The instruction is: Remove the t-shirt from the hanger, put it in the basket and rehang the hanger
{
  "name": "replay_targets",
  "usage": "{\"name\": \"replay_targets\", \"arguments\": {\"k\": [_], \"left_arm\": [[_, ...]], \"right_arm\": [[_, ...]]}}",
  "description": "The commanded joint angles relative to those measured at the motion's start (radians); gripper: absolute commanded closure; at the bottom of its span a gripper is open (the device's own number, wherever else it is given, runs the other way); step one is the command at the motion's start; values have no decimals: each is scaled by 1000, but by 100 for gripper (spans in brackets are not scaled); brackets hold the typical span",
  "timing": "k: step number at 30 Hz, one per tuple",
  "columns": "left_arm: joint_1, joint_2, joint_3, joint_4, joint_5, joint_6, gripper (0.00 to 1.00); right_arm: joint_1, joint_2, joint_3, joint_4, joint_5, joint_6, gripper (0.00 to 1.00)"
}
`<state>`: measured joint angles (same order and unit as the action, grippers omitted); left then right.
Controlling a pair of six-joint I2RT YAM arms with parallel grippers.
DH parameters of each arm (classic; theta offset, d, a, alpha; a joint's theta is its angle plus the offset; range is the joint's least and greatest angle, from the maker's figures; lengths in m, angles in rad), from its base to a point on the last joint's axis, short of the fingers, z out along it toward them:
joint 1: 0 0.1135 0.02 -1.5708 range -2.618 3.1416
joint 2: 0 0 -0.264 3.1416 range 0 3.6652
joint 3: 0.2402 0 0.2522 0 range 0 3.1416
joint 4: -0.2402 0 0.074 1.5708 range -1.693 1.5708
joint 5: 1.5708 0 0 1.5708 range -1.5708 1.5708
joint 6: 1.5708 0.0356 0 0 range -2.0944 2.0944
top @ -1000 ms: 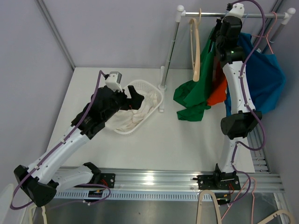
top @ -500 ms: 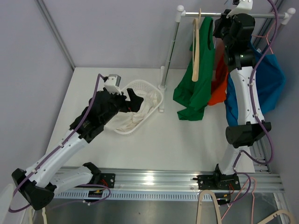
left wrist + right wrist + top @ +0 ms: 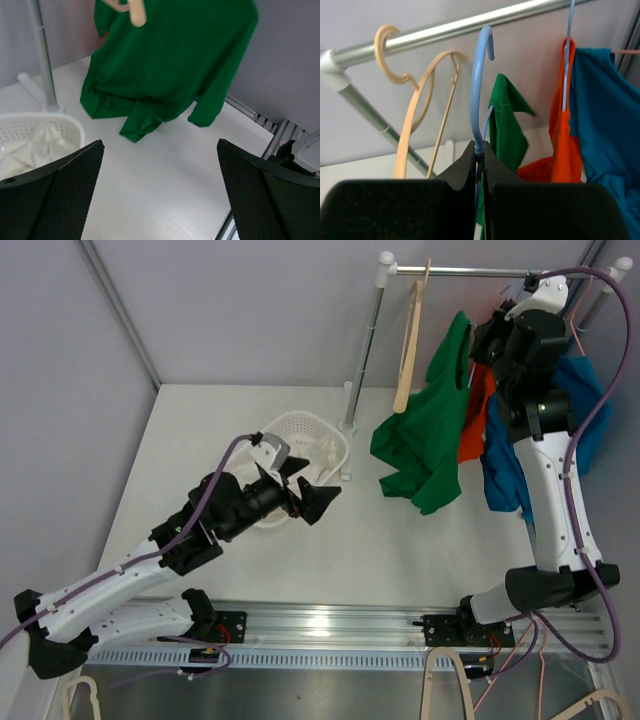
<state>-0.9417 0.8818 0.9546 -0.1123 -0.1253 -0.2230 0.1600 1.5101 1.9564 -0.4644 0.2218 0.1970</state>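
Observation:
My right gripper holds the hanger's hook, so I will move my left gripper to the right in the top view, onto the shirt's near lower edge.
A green t-shirt hangs on a light-blue hanger; its lower hem lies bunched on the white table. My right gripper is shut on the neck of the hanger's hook and holds it just below the rail. In the top view the right gripper is right of the shirt's collar. My left gripper is open and empty, high over the table, left of the shirt. In the left wrist view the left gripper faces the green shirt.
An empty wooden hanger hangs on the rail left of the shirt. An orange shirt and a blue shirt hang behind the right arm. A white basket with white cloth stands near the rack's post.
My left arm has swung from the basket rightward toward the green shirt, jaws open. My right arm has carried the hanger and green shirt rightward, away from the wooden hanger.

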Motion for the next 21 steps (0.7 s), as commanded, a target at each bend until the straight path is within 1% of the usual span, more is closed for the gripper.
{"name": "replay_targets", "arguments": {"k": [1, 2, 3, 4, 5, 8, 10, 11, 13, 14, 17, 20, 21], "left_arm": [[-86, 14, -22, 186, 35, 149, 1], [-136, 23, -30, 216, 32, 195, 1], [-163, 35, -52, 253, 29, 218, 0], [-183, 66, -69, 334, 24, 247, 1], [-210, 86, -76, 367, 41, 282, 0], [-218, 199, -33, 422, 88, 272, 0], [-220, 264, 5, 413, 102, 263, 0], [-226, 319, 42, 427, 114, 252, 1], [-236, 361, 56, 465, 127, 255, 0], [-250, 396, 70, 503, 159, 260, 0], [-282, 454, 107, 546, 182, 267, 0], [-321, 480, 125, 582, 211, 278, 1], [-331, 483, 127, 617, 226, 283, 0]], "right_arm": [[50, -157, -63, -23, 59, 85, 100], [59, -178, -80, -34, 54, 99, 100], [71, -197, -96, -52, 41, 110, 100], [75, -212, -115, -62, 27, 137, 100], [75, -238, -123, -75, -14, 148, 100], [81, -266, -129, -95, -77, 179, 100], [93, -277, -131, -115, -90, 188, 100], [98, -287, -139, -117, -90, 190, 100], [102, -297, -143, -123, -94, 191, 100], [101, -300, -142, -123, -99, 193, 100], [105, -310, -139, -131, -107, 191, 100], [104, -320, -139, -138, -99, 182, 100], [105, -324, -140, -140, -95, 182, 100]]}}
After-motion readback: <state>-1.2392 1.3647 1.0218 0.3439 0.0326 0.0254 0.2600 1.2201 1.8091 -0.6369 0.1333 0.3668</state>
